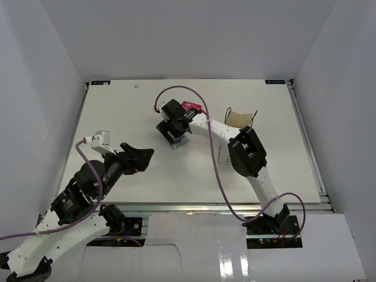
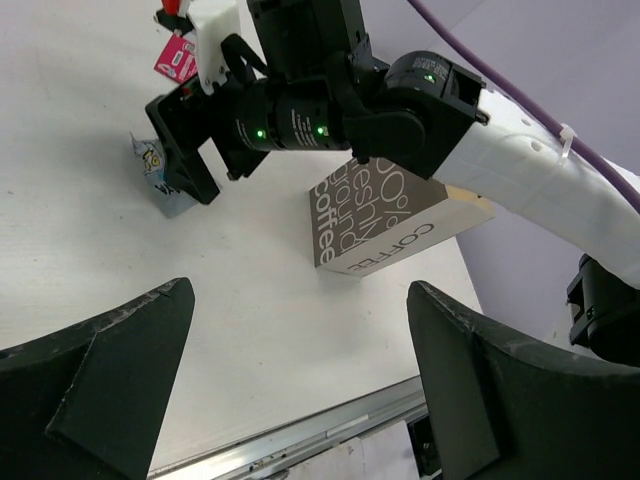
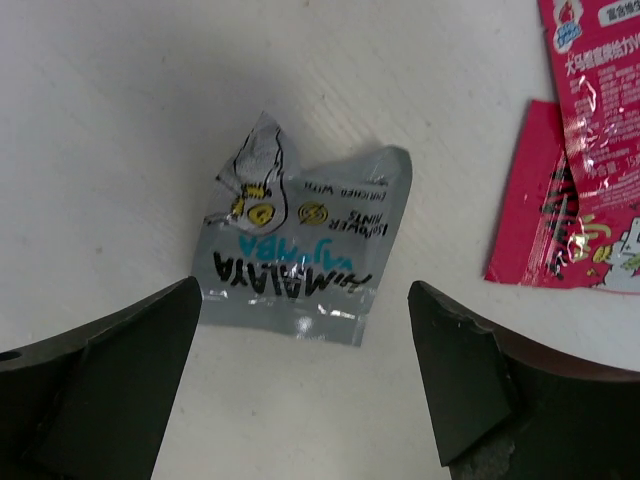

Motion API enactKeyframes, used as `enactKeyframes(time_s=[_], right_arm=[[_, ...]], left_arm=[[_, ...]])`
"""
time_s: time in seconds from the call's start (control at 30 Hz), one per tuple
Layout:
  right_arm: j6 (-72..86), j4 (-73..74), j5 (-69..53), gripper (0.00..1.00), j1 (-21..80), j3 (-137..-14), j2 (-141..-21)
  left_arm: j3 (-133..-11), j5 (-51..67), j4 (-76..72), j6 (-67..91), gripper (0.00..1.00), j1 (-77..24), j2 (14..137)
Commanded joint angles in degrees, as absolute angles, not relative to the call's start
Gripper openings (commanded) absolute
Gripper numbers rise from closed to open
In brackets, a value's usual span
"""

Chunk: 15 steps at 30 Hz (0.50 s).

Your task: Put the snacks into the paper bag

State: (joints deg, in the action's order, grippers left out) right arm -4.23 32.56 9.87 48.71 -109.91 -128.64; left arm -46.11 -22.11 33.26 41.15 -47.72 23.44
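Next, my right gripper moves down and closes across the printed middle of the silver-blue snack packet (image 1: pixel 178 140) (image 3: pixel 305 250), since it lies flat between the open fingers.
A silver-blue snack packet (image 3: pixel 305 250) lies flat on the white table, and my right gripper (image 3: pixel 302 300) hangs open just above it, one finger on each side and not touching. Two red-pink snacks (image 3: pixel 600 130) overlap to its right. From above, the right gripper (image 1: pixel 171 130) sits over the silver packet (image 1: pixel 177 143), with the red-pink snacks (image 1: pixel 191 107) behind it. The paper bag (image 1: pixel 237 119) stands upright at the right, partly hidden by the right arm. Its "COFFEE" side (image 2: pixel 385 225) shows in the left wrist view. My left gripper (image 2: pixel 300 290) is open and empty, high at the near left (image 1: pixel 144 155).
The right arm (image 1: pixel 247 153) stretches across the table's right half, close beside the bag. A purple cable (image 1: pixel 220 176) loops along it. White walls enclose the table on three sides. The metal front rail (image 2: pixel 300 435) lies below the left fingers.
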Motion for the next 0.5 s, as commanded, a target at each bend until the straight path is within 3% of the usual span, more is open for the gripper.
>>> enactKeyframes(time_s=[0.0,0.37,0.47], right_arm=[[-2.1,29.8,12.0,0.90,47.7,-115.3,-131.7],[-3.7,28.9,1.1,0.91,42.9,-117.2,-137.8],[-4.7,28.5,-3.6,0.96,42.6,-115.8,-137.9]], left_arm=[[-46.7,-22.0,35.0,42.9,0.98,-47.5,24.7],[-46.1,-21.0,35.0,45.1,0.98,-47.6,26.7],[-46.5,-21.4,34.9,44.9,0.98,-47.5,27.9]])
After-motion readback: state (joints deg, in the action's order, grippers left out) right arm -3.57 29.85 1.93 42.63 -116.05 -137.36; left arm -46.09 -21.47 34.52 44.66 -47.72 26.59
